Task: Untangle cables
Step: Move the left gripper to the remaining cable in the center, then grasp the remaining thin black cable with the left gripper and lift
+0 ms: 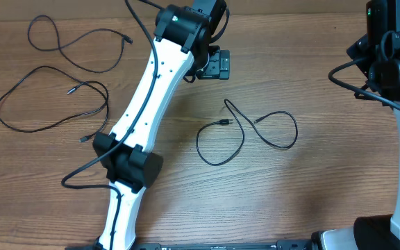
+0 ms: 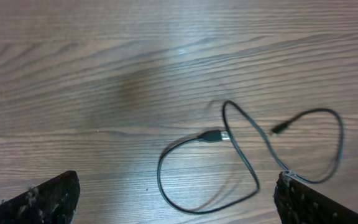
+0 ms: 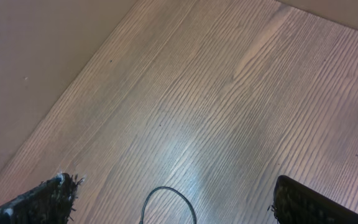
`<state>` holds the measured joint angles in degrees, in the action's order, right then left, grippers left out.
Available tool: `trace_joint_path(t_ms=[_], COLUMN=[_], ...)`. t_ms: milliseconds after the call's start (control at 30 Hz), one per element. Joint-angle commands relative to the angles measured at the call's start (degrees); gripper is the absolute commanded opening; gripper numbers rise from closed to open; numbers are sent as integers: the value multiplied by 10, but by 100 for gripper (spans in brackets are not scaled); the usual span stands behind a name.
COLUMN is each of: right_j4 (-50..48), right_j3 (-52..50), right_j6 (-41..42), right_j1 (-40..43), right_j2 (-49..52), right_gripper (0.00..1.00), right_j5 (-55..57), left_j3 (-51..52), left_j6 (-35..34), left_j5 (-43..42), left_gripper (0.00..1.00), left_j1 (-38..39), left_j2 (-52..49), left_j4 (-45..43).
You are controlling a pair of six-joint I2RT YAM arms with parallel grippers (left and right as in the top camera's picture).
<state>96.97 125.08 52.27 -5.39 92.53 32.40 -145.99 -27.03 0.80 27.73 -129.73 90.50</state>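
The left gripper moves down and to the right in the overhead view onto the middle cable's far bend [image 1: 227, 101] [image 2: 229, 103] next, since it lies clear of both plugs.
Three thin black cables lie apart on the wooden table. One [image 1: 75, 43] is at the far left. A second [image 1: 47, 104] forms a wide loop below it. The third [image 1: 245, 132] lies in the middle, curled in two loops with both plug ends inside. My left gripper [image 1: 217, 66] hovers above and behind this middle cable, open and empty. The left wrist view shows the cable [image 2: 247, 163] between and beyond the spread fingers [image 2: 176, 199]. My right gripper [image 3: 171, 182] is open and empty at the far right, with a thin cable loop [image 3: 188, 202] at the frame's bottom edge.
The left arm [image 1: 141, 111] stretches diagonally across the table between the left cables and the middle one. The right arm [image 1: 394, 69] stands at the right edge with its own thick black cables. The table's edge [image 3: 98, 62] shows in the right wrist view.
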Motion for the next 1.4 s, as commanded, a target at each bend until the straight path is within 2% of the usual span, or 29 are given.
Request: trace_joint_path(t_ms=[0, 400, 500, 667, 867, 1033, 1367], right_j4=[-2, 0, 1, 0, 0, 0, 0], right_j3=[-3, -3, -3, -3, -3, -3, -3], right_j6=[-1, -5, -65, -67, -67, -67, -67], right_j1=[0, 0, 0, 0, 0, 0, 0], right_j2=[-1, -1, -1, -1, -1, -1, -1], right_gripper=[100, 100, 100, 100, 100, 100, 100], right_j5=[9, 12, 16, 3, 3, 3, 3], left_j3=[-4, -4, -3, -3, -3, -3, -3], left_j6=[-19, -16, 3, 2, -50, -49, -49], left_j5=[6, -37, -93, -143, -128, -163, -165], left_gripper=[100, 99, 100, 100, 100, 89, 68], left_j1=[-3, -3, -1, 32, 48, 49, 50], left_j2=[-31, -45, -46, -69, -124, -174, -224], left_j4=[14, 29, 35, 19, 8, -26, -75])
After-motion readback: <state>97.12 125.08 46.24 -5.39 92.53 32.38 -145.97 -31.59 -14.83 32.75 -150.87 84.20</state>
